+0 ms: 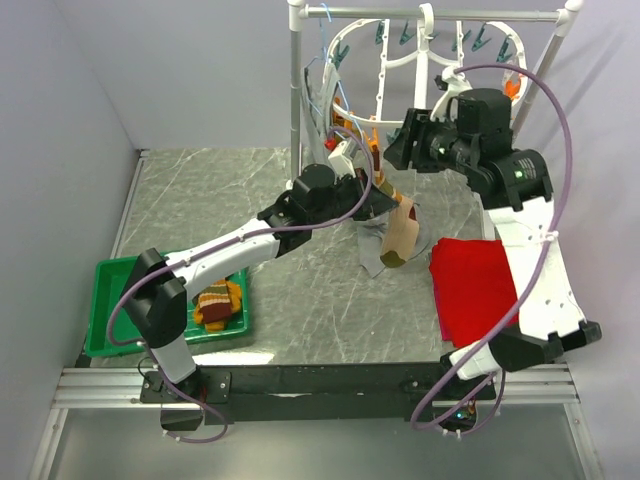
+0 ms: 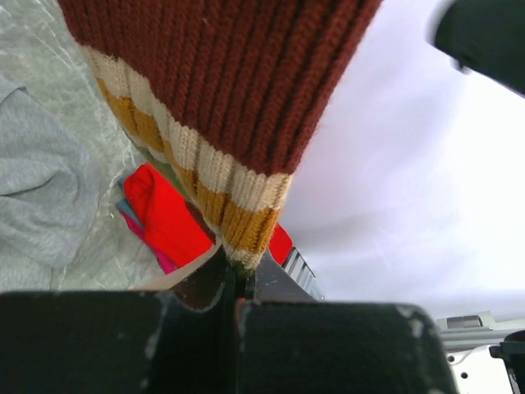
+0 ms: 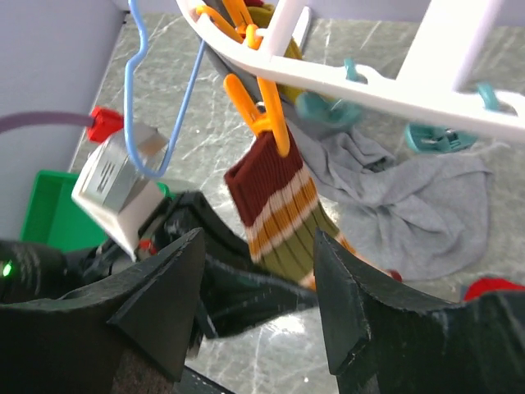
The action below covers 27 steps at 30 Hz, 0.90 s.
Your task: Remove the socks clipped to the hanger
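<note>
The green tray holding socks is below and to my left gripper's left in the top view. That gripper will next take this sock back and down there and release it.
The white round peg hanger point(image 1: 430, 70) hangs from the rack at the back; its rim point(image 3: 369, 92) carries orange and teal clips. A striped sock point(image 3: 277, 209), brown with cream, mustard and olive bands, hangs from an orange clip point(image 3: 264, 115). It also shows in the top view point(image 1: 402, 232) and fills the left wrist view point(image 2: 221, 98). My left gripper point(image 2: 235, 279) is shut on the sock's lower part, below the hanger point(image 1: 386, 203). My right gripper point(image 3: 257, 240) is open and empty, just in front of the sock, near the rim point(image 1: 400, 140).
A grey tank top point(image 1: 375, 250) lies under the hanger and a red cloth point(image 1: 472, 280) to its right. A green tray point(image 1: 110, 320) at the front left holds socks point(image 1: 218, 305). A thin blue wire hanger point(image 3: 156, 107) hangs on the left rack post point(image 1: 295, 90).
</note>
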Available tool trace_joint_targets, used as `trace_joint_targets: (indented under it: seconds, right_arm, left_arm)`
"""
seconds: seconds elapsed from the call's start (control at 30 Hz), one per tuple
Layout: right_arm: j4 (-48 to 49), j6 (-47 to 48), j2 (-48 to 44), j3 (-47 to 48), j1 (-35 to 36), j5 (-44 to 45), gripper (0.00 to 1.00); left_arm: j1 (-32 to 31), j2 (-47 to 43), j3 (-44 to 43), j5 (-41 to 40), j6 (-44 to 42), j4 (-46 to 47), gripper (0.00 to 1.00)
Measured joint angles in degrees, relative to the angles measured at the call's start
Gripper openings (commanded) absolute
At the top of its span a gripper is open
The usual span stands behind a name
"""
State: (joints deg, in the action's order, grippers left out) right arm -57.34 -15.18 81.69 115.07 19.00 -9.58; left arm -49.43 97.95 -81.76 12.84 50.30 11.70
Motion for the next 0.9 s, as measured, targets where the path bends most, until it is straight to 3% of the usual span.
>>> trace_joint_targets:
  seconds: [0.63, 0.9]
  right_arm:
    - [1.5, 0.8, 10.6, 7.2, 3.1, 3.9, 0.59]
    - [1.7, 1.5, 13.1, 8.6, 3.1, 5.7, 0.53]
  left_arm:
    - [-2.2, -0.1, 0.0, -0.1, 0.4, -0.5, 0.01]
    - [-2.8, -0.1, 0.0, -0.1, 0.4, -0.5, 0.01]
